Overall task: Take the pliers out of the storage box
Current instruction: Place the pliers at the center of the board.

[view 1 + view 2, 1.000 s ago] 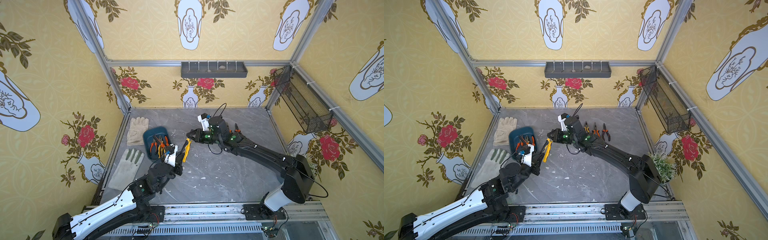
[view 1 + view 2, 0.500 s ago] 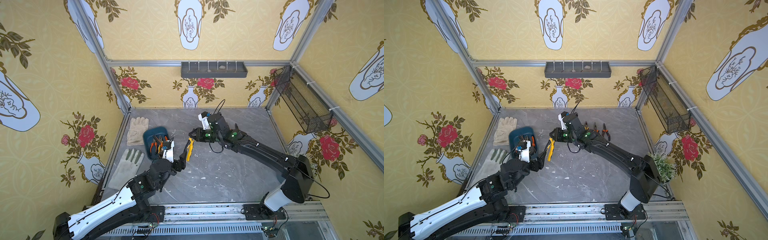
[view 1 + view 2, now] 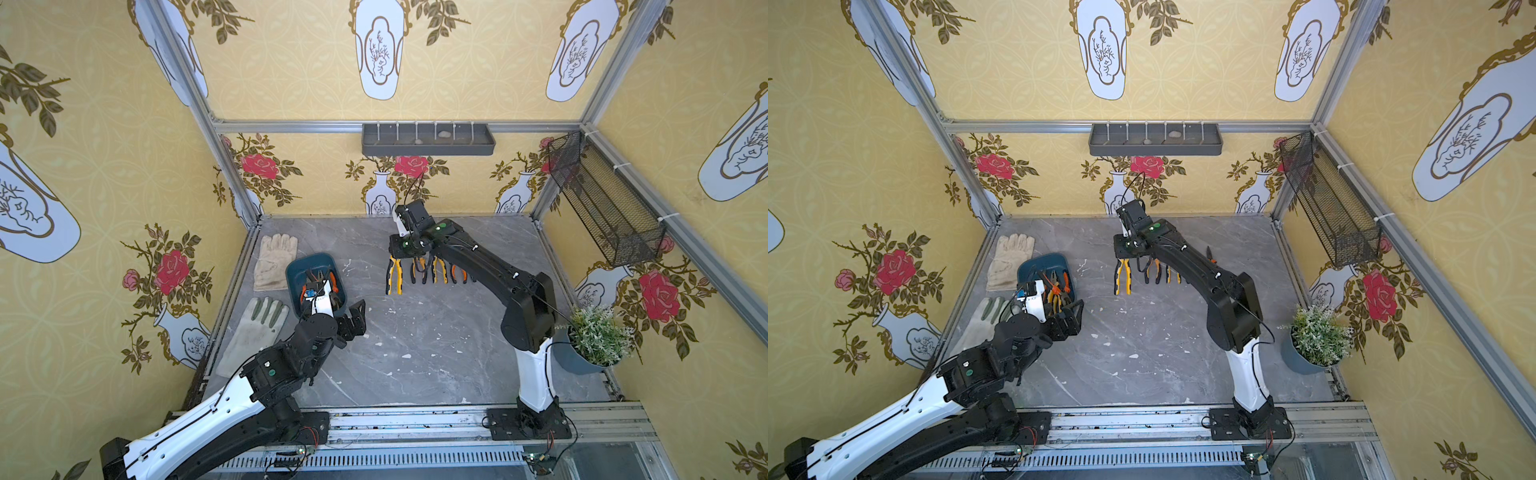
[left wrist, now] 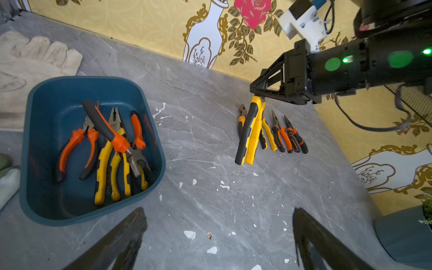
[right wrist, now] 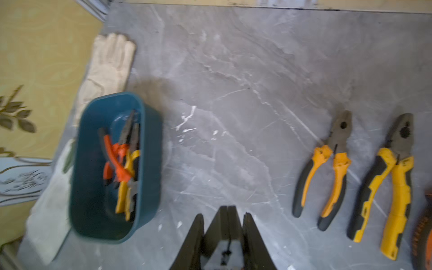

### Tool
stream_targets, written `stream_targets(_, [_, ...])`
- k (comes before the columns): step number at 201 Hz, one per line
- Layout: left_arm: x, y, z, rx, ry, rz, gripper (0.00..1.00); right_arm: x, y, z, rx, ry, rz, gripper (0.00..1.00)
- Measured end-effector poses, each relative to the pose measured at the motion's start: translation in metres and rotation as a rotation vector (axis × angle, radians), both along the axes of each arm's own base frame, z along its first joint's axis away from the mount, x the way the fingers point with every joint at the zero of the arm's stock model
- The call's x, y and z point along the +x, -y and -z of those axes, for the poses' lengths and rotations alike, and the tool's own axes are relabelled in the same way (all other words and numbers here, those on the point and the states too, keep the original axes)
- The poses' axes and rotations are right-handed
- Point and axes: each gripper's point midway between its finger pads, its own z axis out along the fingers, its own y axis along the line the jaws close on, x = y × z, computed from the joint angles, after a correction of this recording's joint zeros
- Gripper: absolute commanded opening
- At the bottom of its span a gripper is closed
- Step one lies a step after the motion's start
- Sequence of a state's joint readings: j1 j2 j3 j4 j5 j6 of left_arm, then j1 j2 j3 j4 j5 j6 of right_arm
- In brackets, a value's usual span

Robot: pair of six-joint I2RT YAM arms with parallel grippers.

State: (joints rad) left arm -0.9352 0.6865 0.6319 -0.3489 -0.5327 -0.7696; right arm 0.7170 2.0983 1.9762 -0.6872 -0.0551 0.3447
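My right gripper is above bare tabletop at the row's box-side end (image 3: 1136, 274) (image 5: 270, 168). Next it will bring the hanging pliers down there, close beside the row, and release the head of the pliers.
The dark teal storage box (image 3: 309, 262) (image 3: 1044, 262) (image 4: 58, 105) (image 5: 91, 140) sits at the table's left with several pliers (image 4: 112, 140) (image 3: 316, 279) inside. My right gripper (image 3: 395, 254) (image 3: 1121, 254) (image 4: 257, 93) (image 5: 223, 210) is shut on the head of yellow-and-black pliers (image 3: 394, 276) (image 3: 1122, 276) (image 4: 251, 131), whose handles hang toward the table. They hang at the left end of a row of pliers (image 3: 436, 270) (image 4: 280, 135) (image 5: 327, 168) lying on the table. My left gripper (image 3: 357, 316) (image 3: 1073, 313) (image 4: 218, 210) is open and empty beside the box's near right corner.
Two work gloves (image 3: 276, 262) (image 3: 253, 332) lie left of the box. A potted plant (image 3: 594, 340) stands at the front right. A grey divided tray (image 3: 428, 139) hangs on the back wall and a black mesh basket (image 3: 602, 203) on the right wall.
My left gripper opened, let go of the yellow-and-black pliers and drew back toward the box. My right gripper kept hold of them and carried them right to the row.
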Motion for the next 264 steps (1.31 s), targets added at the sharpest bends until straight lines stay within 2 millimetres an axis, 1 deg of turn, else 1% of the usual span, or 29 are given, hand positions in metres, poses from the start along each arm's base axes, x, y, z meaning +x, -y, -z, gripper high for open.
stream_targets(14, [0.0,0.002,0.004,0.004,-0.023,0.003,0.99,0.018,0.007,0.016,-0.024,-0.018,0.022,0.01])
stream_targets(23, [0.0,0.003,0.006,0.008,-0.036,0.004,0.99,0.027,0.009,0.024,-0.038,-0.023,0.022,0.01])
stream_targets(40, [0.002,0.005,0.013,0.023,-0.057,0.005,0.99,0.039,0.007,0.034,-0.036,-0.038,0.021,0.02])
stream_targets(61, [0.004,0.008,0.022,0.039,-0.09,0.012,0.99,0.053,0.006,0.044,-0.024,-0.047,0.021,0.04])
stream_targets(89, [0.006,0.013,0.034,0.057,-0.131,0.025,0.99,0.07,0.009,0.061,-0.03,-0.058,0.027,0.06])
stream_targets(119, [0.007,0.016,0.034,0.051,-0.146,0.039,0.99,0.08,0.013,0.073,-0.028,-0.071,0.039,0.07])
stream_targets(161, [0.007,0.015,0.033,0.039,-0.149,0.042,0.99,0.089,0.007,0.079,-0.014,-0.058,0.037,0.09])
stream_targets(204, [0.007,0.012,0.031,0.031,-0.149,0.04,0.99,0.099,0.005,0.091,0.008,-0.057,0.06,0.14])
stream_targets(245, [0.007,0.014,0.029,0.027,-0.156,0.048,0.99,0.101,0.003,0.095,0.026,-0.064,0.058,0.18])
stream_targets(264, [0.006,0.013,0.032,0.036,-0.166,0.049,0.99,0.103,0.0,0.098,0.034,-0.058,0.056,0.2])
